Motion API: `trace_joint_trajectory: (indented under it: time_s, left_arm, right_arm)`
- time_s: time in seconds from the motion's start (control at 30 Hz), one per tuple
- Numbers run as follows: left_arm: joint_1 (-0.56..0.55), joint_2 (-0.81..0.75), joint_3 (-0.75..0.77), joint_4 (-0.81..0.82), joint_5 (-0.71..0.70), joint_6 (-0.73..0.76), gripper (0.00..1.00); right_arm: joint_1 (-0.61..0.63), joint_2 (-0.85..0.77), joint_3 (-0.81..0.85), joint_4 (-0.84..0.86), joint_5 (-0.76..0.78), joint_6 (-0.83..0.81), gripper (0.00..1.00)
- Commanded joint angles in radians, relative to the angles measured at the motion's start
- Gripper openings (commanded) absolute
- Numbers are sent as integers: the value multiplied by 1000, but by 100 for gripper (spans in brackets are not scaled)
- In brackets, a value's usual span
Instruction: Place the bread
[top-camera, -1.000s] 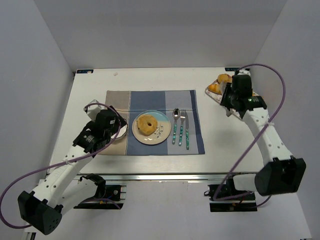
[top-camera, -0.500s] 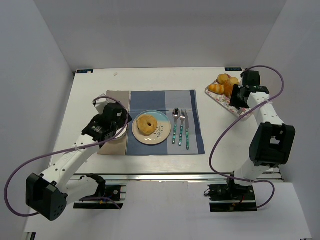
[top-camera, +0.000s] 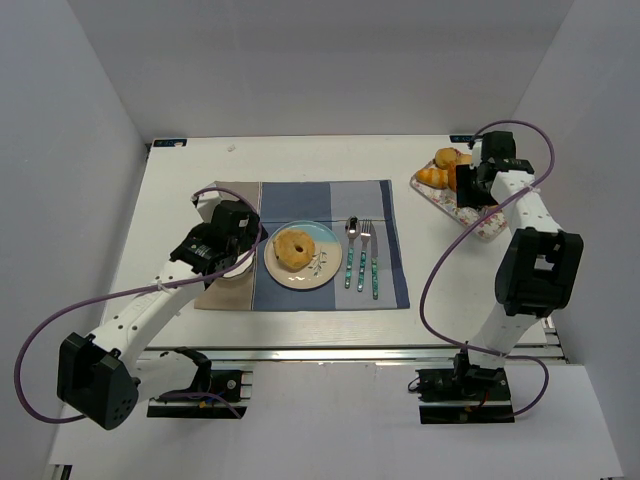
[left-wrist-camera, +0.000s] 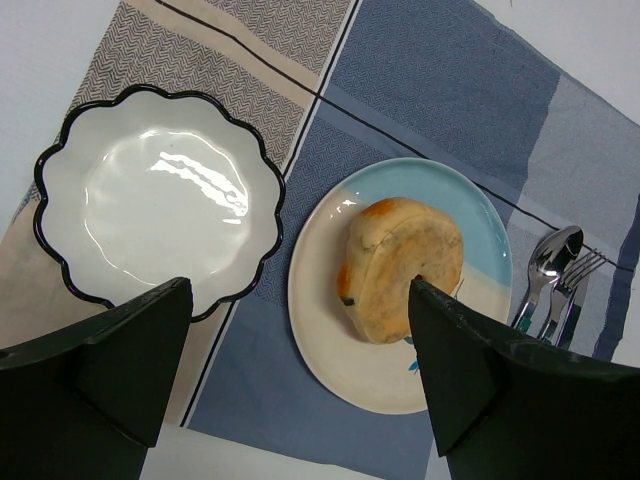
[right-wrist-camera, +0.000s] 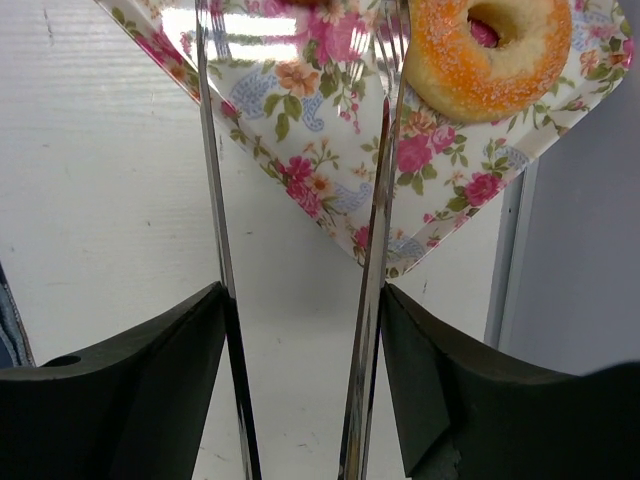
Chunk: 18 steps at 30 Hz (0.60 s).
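I will next move my right gripper gently outward and close the tongs around the brown pastry, because it shows between the spread tips of the tongs outward of my right gripper.
A round bread lies on the blue and cream plate in the middle of the placemat; the left wrist view shows the bread on the plate. My left gripper is open and empty, hovering between that plate and a white scalloped bowl. My right gripper is shut on metal tongs, whose arms reach over the floral tray. A sugared doughnut lies on the tray beside the right tong arm. More pastries sit at the tray's far end.
A spoon, fork and knife lie on the right part of the striped placemat; the spoon and fork also show in the left wrist view. The tray sits near the table's right edge and the right wall.
My left gripper has moved away from me and to the right, nearer the plate. My right arm has folded up at the elbow, its gripper staying over the tray with the tongs.
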Motion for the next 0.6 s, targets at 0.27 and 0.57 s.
trace_joint_trajectory:
  time_s: [0.27, 0.57]
  left_arm:
    - [5, 3, 37, 26, 11, 17, 98]
    - [5, 15, 42, 34, 14, 20, 98]
  right_arm:
    - [-1, 31, 68, 27, 60, -73, 66]
    - [-1, 89, 111, 61, 45, -73, 61]
